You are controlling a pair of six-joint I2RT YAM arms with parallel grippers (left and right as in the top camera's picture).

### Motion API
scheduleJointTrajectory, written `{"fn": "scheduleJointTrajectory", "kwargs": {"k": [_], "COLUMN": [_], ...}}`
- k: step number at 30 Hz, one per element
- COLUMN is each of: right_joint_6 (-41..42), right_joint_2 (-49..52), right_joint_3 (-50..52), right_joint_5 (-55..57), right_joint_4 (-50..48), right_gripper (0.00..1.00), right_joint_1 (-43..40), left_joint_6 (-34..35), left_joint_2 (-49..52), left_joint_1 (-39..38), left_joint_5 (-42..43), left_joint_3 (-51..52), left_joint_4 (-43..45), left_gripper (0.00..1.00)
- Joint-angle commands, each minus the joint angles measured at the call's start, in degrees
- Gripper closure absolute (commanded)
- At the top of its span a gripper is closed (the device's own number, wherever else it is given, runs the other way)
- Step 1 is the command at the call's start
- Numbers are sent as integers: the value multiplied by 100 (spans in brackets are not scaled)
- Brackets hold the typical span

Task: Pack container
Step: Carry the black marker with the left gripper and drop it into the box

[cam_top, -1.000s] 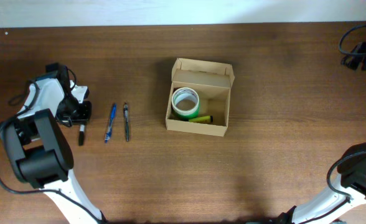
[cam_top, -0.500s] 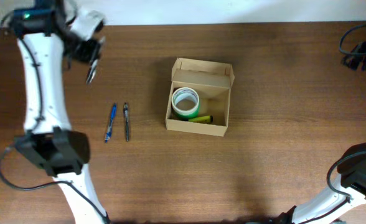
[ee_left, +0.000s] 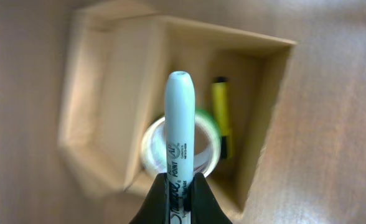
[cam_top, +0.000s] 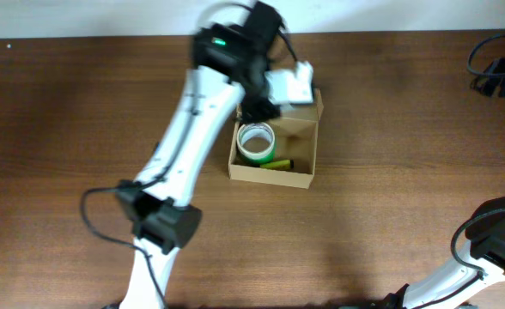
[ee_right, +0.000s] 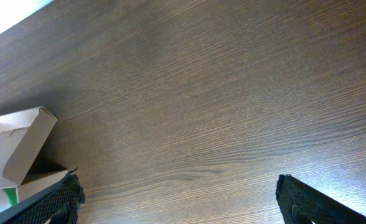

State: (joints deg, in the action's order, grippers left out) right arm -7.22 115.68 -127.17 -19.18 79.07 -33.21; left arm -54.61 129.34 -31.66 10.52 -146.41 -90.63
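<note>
My left gripper lowers back toward that strip [ee_left: 244, 118] next and releases the white marker. The strip is free between the yellow marker and the box's near side.
The container [cam_top: 302, 176] is a tan cardboard box with its flap lid open, at the table's middle. Inside lie a green-and-white tape roll [cam_top: 256, 141] and a yellow marker [cam_top: 278, 163]. My left gripper [cam_top: 261, 107] hangs over the box's far left part, shut on a pale marker. In the left wrist view the gripper [ee_left: 179, 186] holds the pale marker [ee_left: 179, 124] above the tape roll [ee_left: 152, 146], with the yellow marker [ee_left: 221, 118] beside it and the box wall [ee_left: 270, 112] at right. My right gripper [ee_right: 180, 199] is open and empty over bare table.
My right gripper, with its black cable [cam_top: 497, 73], is at the far right corner. The left arm [cam_top: 192, 129] stretches across the table left of the box and covers that area. The right arm's base [cam_top: 493, 240] is at the near right edge.
My left arm has swung from the far left of the table across to above the box, carrying the marker. The two pens seen earlier no longer show. The right arm has not moved.
</note>
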Motion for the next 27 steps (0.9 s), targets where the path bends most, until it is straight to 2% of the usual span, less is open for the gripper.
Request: {"fn": "scheduleJointTrajectory", "kwargs": {"k": [1,6,17,27], "right_joint_6": [46,46,46,46], "right_joint_2": [-11,-11,-11,-11], "right_joint_3": [0,0,0,0], "right_joint_5": [-55,-55,-55,-55], "right_joint_4": [0,0,0,0], "right_gripper": [1,1,1,1], "right_joint_1": [20,20,20,20], "left_joint_6": [-356,-7,-13,-186], "left_joint_2": [494,1012,1165,1165], "left_joint_1": [-389,-658,-667,-664], "left_joint_5": [-343,-448,-435,-560], "left_joint_3": [234,315,498,1152], "left_joint_4": [-66,-131,-232,-267], "left_gripper": [98,98,98,98]}}
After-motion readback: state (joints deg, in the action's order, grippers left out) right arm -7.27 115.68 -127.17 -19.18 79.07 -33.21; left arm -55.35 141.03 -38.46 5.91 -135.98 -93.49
